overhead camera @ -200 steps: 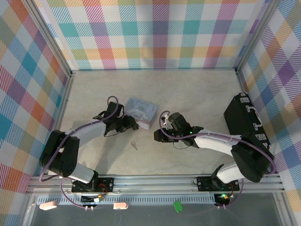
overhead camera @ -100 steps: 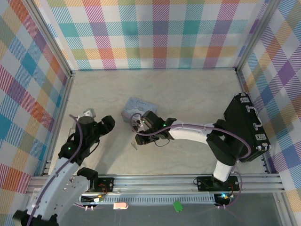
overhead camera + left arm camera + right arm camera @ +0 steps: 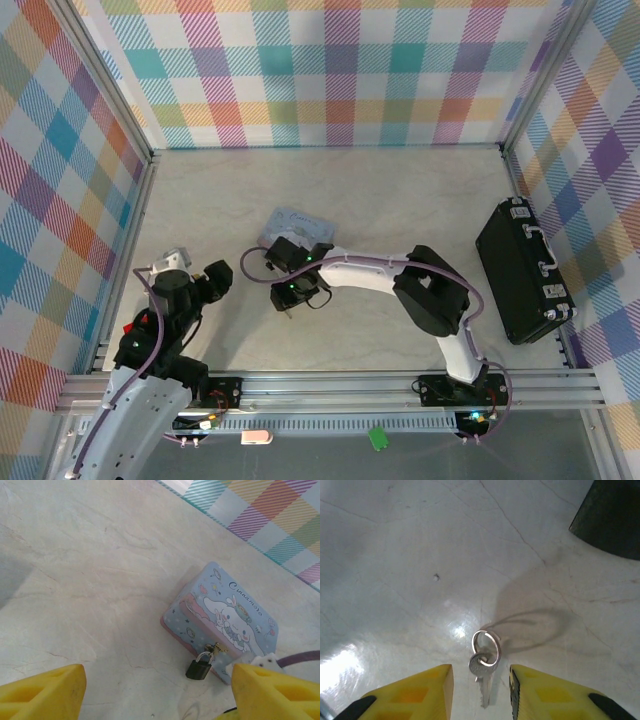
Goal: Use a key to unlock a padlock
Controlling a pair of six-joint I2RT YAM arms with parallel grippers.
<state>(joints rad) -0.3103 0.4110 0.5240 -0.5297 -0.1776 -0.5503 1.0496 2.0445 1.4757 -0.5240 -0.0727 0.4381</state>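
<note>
The key lies flat below the open fingers of my right gripper. My right gripper will next go down onto the key's round head (image 3: 482, 663) by the split ring and close.
The padlock (image 3: 198, 669), small and dark with a pale shackle, hangs on the clasp of the pale-blue cartoon tin (image 3: 225, 612). My left gripper (image 3: 160, 700) is open and holds nothing; it is pulled back on the left, well short of the lock. The key (image 3: 485, 672) lies flat on the table on a small split ring. My right gripper (image 3: 481, 692) is open just above it, a yellow finger (image 3: 415, 695) on either side, neither touching it. From above, my right gripper (image 3: 290, 290) reaches far left, in front of the tin (image 3: 300, 223), with the key (image 3: 287, 311) just below it.
A big black case (image 3: 525, 270) lies along the right wall. Plaid walls close off the left, back and right. A dark shape (image 3: 615, 515) fills the top right corner of the right wrist view. My left gripper (image 3: 215, 280) is near the left wall.
My left gripper left the tin, drew back to the left and near side, and opened. My right arm swung left across the table, ending over the key.
</note>
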